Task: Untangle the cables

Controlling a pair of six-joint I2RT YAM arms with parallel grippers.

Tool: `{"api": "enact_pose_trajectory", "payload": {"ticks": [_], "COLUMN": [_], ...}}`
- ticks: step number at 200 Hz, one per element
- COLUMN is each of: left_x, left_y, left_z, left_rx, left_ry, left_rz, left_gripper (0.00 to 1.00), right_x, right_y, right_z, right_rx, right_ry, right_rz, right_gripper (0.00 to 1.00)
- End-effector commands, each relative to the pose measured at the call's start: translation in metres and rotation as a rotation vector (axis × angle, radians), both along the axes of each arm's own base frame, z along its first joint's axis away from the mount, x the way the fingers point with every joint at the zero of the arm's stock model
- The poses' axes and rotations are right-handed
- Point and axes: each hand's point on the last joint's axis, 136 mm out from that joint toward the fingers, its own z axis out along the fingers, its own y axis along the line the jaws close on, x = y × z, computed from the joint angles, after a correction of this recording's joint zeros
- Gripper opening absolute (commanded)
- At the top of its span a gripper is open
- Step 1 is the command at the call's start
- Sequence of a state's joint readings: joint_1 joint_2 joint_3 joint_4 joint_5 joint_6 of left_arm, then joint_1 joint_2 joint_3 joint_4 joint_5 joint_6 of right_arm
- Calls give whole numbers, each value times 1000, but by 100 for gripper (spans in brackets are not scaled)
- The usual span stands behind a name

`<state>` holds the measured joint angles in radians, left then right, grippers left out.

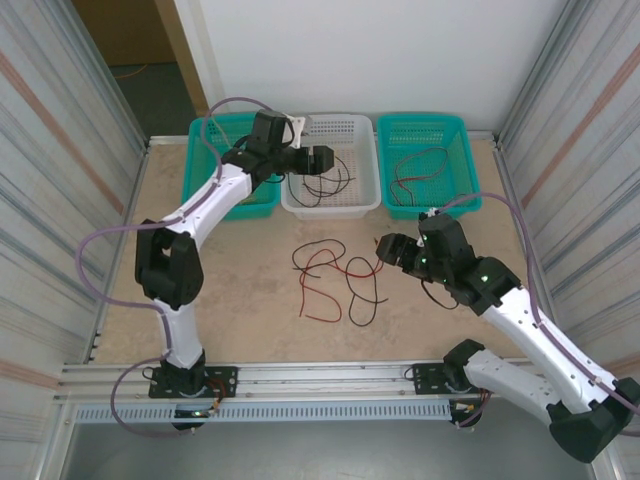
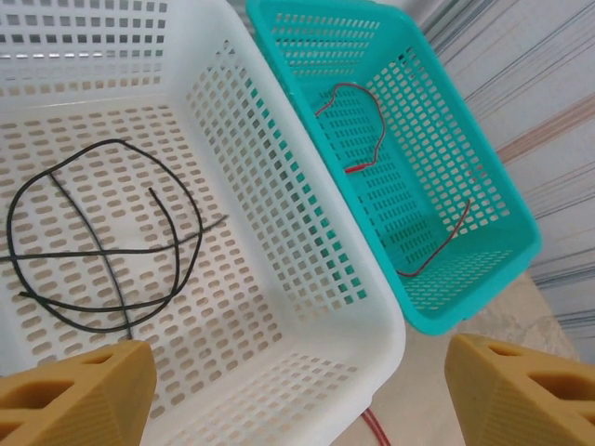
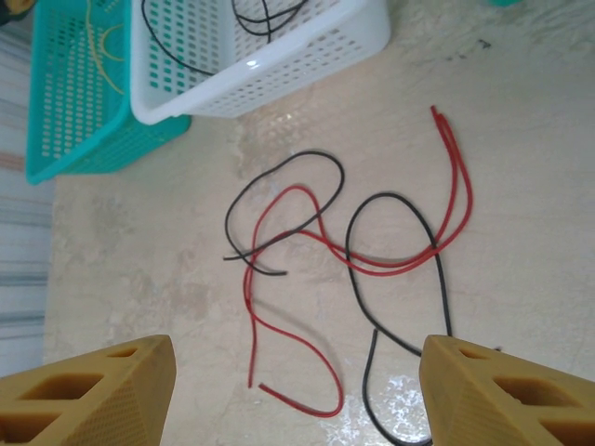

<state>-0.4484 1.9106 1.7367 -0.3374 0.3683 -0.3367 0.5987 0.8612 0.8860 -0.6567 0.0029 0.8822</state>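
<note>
I should move my right gripper down to the side of the longer black loop (image 3: 350,255) near the red cable's crossing, because that loop is below it.
A loose tangle of red and black cables (image 1: 335,278) lies on the table's middle. In the right wrist view a red cable (image 3: 247,284) crosses a short black one and a longer black loop (image 3: 350,255). My right gripper (image 1: 385,247) hovers at the tangle's right edge, open (image 3: 297,390), nothing between its fingers. My left gripper (image 1: 320,160) hangs over the white basket (image 1: 300,205), open (image 2: 297,400) and empty. Black cables (image 2: 112,251) lie coiled in that basket.
A teal basket (image 2: 465,288) right of the white one holds red cable (image 2: 381,130). Another teal basket (image 3: 84,121) on the left holds pale yellow cable. Corrugated walls close both sides. A rail runs along the near table edge (image 1: 330,375).
</note>
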Motion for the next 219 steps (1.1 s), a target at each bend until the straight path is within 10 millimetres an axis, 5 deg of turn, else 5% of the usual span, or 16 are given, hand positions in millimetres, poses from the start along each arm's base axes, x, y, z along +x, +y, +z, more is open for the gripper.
{"api": "enact_pose_trajectory", "payload": {"ticks": [1, 64, 118, 161, 219], "left_x": [-21, -134, -212, -239, -241], "left_y": [6, 5, 33, 54, 60], "left_z": [26, 33, -10, -31, -30], "left_rx": [47, 196, 221, 184, 183], "left_ry": [-62, -119, -28, 40, 34], "left_rz": [-13, -164, -148, -101, -86], "left_gripper": [79, 67, 62, 59, 57], "right_x": [0, 3, 6, 15, 27], "right_y": [-12, -12, 0, 11, 24], "right_z": [-15, -87, -134, -165, -194], "right_rx": [-55, -236, -385, -475, -506], "right_ry": [55, 298, 420, 485, 548], "right_rz": [-27, -32, 39, 111, 146], "right_gripper": [69, 51, 45, 32, 26]}}
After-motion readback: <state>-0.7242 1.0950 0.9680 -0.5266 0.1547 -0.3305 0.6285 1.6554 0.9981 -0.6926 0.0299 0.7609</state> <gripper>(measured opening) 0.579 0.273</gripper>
